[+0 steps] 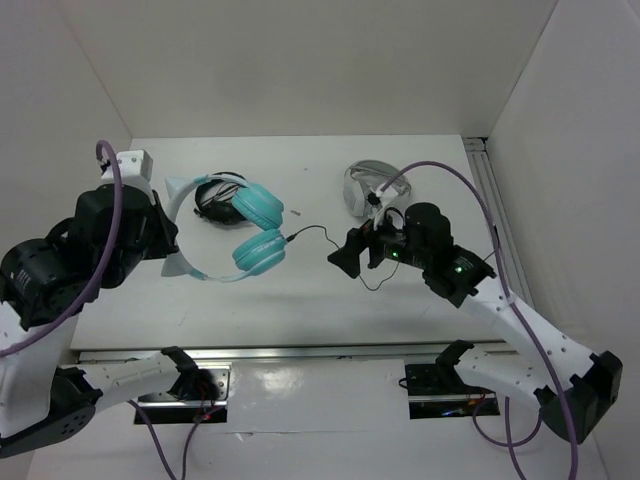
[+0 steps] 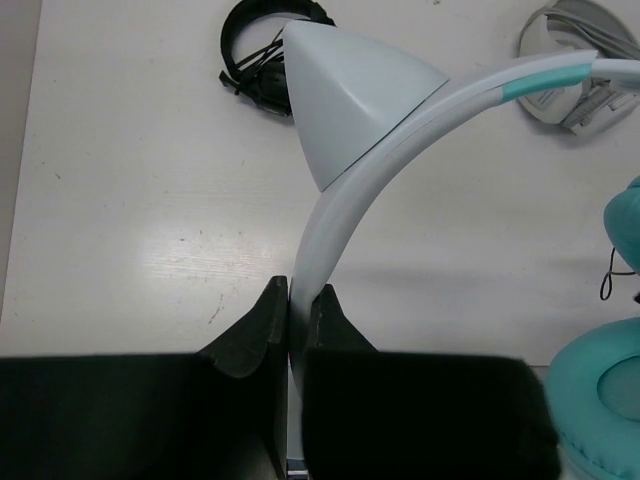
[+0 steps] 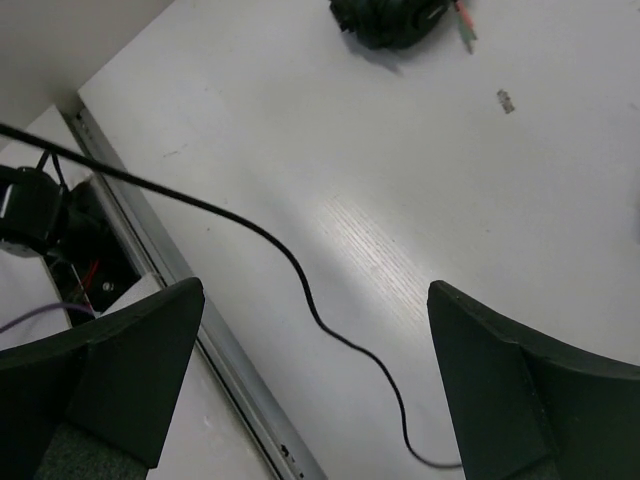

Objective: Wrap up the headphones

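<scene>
The thin black cable hanging from the held-up headphones still runs below the wide-open fingers of the robot's right gripper, so the right gripper should next go down over the cable and close.
The headphones have two teal ear cups (image 1: pixel 260 228) and a pale headband (image 1: pixel 177 212), left of the table's middle. My left gripper (image 1: pixel 168 242) is shut on the headband (image 2: pixel 345 190), which runs between its fingertips in the left wrist view (image 2: pixel 297 305). The teal cups (image 2: pixel 600 395) show at that view's right edge. The thin black cable (image 1: pixel 312 231) runs right from the lower cup to my right gripper (image 1: pixel 350 256). The right gripper (image 3: pixel 315 295) is open, and the cable (image 3: pixel 300 272) runs below its wide-apart fingers without touching them.
All-black headphones (image 1: pixel 218 203) lie behind the teal cups and show in the left wrist view (image 2: pixel 262 52). White and grey headphones (image 1: pixel 365 185) lie at the back right. A metal rail (image 3: pixel 160 255) runs along the table's near edge.
</scene>
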{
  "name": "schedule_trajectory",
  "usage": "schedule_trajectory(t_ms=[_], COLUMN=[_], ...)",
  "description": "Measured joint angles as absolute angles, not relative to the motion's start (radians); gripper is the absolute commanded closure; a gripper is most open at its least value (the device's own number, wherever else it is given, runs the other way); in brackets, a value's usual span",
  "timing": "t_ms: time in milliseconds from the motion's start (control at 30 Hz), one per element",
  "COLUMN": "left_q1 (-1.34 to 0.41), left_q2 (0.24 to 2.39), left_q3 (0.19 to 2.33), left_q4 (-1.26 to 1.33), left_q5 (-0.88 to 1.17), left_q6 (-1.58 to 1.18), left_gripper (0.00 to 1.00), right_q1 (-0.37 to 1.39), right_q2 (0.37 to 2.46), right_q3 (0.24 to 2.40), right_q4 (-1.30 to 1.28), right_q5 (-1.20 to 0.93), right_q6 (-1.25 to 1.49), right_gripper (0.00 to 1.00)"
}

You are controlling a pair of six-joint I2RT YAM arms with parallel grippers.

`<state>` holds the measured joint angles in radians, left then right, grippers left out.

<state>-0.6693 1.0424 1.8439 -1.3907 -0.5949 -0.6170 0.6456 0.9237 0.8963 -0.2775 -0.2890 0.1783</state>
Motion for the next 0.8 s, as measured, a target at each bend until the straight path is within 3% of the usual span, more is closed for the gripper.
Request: schedule_trajectory(t_ms=[133,167,233,300,333,600,733,800], left_q1=[-0.64,-0.633,-0.623,-0.617,-0.612,-0.604,-0.598,-0.598], left_q2=[1.045,1.047,1.051,1.056,1.062,1.072,1.079,1.083], left_q3=[1.884,1.891,1.9,1.917,1.928,1.991,2.003,2.003], left_q4=[-1.407,-1.412,-1.417,-1.423,-1.424,-1.429,-1.429,-1.43], left_q5=[-0.55,-0.536,-0.515,-0.501,-0.493,-0.47,-0.491,-0.52], left_q6=[-0.571,-0.562,-0.55,-0.547,-0.547,-0.554,-0.565,-0.581], left_gripper=[1.0,1.0,1.0,1.0,1.0,1.0,1.0,1.0], right_q1=[0.648,0.65,0.653,0.654,0.654,0.655,0.655,0.655], right_q2=[1.017,1.028,1.036,1.041,1.047,1.103,1.102,1.092], right_q3=[0.862,0.843,0.802,0.758,0.737,0.597,0.582,0.574], right_q4=[-0.18,-0.155,-0.11,-0.059,-0.036,0.148,0.187,0.188], right_q5=[-0.37,-0.374,-0.374,-0.374,-0.376,-0.379,-0.356,-0.318], right_q6=[0.141,0.135,0.128,0.12,0.122,0.14,0.14,0.151], right_gripper=[0.03,0.09,0.24,0.55,0.61,0.61,0.97,1.0])
